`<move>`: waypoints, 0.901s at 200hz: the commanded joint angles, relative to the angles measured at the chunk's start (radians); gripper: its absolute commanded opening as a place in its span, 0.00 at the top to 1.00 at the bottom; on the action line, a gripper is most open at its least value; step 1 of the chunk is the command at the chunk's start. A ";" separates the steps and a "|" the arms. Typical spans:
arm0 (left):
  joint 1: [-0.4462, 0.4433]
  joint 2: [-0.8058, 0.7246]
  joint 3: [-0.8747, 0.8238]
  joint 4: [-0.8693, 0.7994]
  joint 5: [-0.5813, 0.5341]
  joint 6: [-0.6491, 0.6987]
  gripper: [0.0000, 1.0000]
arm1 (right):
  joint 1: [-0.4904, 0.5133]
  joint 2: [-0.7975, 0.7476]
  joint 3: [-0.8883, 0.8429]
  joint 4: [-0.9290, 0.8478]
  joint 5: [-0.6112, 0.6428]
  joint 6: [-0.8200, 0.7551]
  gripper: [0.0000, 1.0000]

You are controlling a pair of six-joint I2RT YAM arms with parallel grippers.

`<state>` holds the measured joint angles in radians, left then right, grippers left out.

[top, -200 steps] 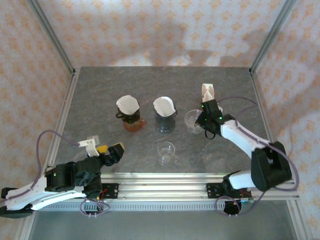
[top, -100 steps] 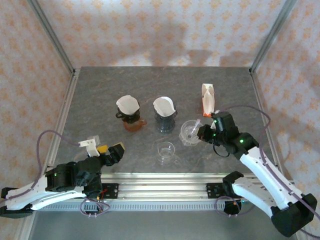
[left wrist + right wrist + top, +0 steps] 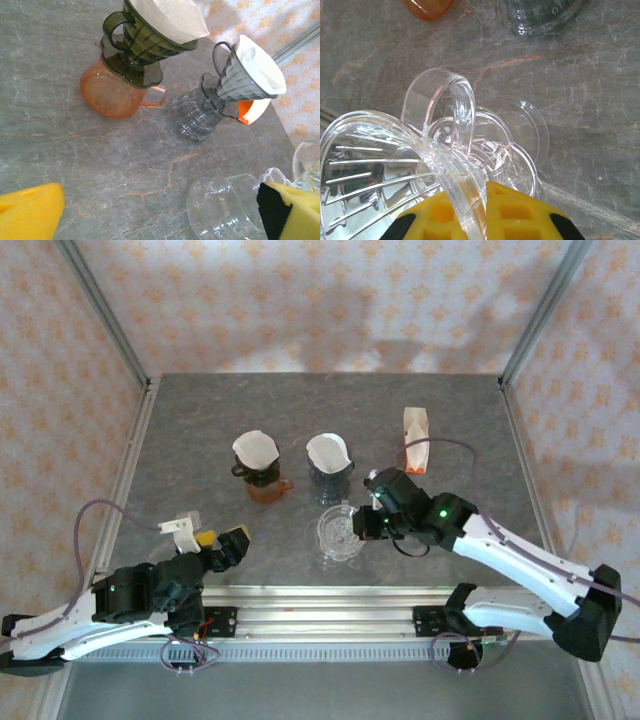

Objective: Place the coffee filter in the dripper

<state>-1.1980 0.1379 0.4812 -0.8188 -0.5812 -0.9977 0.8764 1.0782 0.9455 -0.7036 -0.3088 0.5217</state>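
The clear glass carafe (image 3: 332,544) (image 3: 532,127) stands below my right gripper, so next I will move my right gripper gently toward my left gripper, set the dripper on that carafe and let go of it.
My right gripper (image 3: 366,523) is shut on the rim of a clear plastic dripper (image 3: 340,528), and in the right wrist view its yellow fingers (image 3: 530,215) pinch that rim (image 3: 447,167). The dripper hangs tilted over a clear glass carafe (image 3: 332,544) at the front middle. Whether the two touch is unclear. A white paper packet (image 3: 415,430) with an orange base stands at the back right, and the left wrist view shows it (image 3: 252,111) behind the grey dripper. My left gripper (image 3: 222,541) is open near the front left with nothing between its fingers (image 3: 30,210).
A dark dripper with a paper filter (image 3: 256,455) sits on an orange carafe (image 3: 270,488). A grey dripper with a filter (image 3: 328,453) sits on a ribbed clear carafe (image 3: 330,487). Metal rails (image 3: 330,592) run along the table's near edge.
The right arm has swung from the back right towards the front middle, carrying the clear dripper over the glass carafe. The left arm has not moved.
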 commanded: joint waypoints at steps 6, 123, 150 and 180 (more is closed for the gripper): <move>-0.005 -0.012 -0.012 -0.012 -0.034 -0.016 0.00 | 0.024 0.043 0.062 0.013 0.059 -0.010 1.00; -0.005 -0.038 -0.024 -0.026 -0.039 -0.024 0.00 | 0.039 0.100 0.049 0.067 0.070 0.022 0.99; -0.005 -0.038 -0.026 -0.026 -0.040 -0.025 0.00 | 0.039 0.100 0.038 0.075 0.063 0.033 0.98; -0.005 -0.037 -0.027 -0.025 -0.040 -0.025 0.00 | 0.039 0.127 0.031 0.075 0.059 0.040 0.95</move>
<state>-1.1980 0.1131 0.4660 -0.8196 -0.5842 -0.9985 0.9100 1.1877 0.9726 -0.6548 -0.2592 0.5423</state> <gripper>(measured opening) 0.990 0.081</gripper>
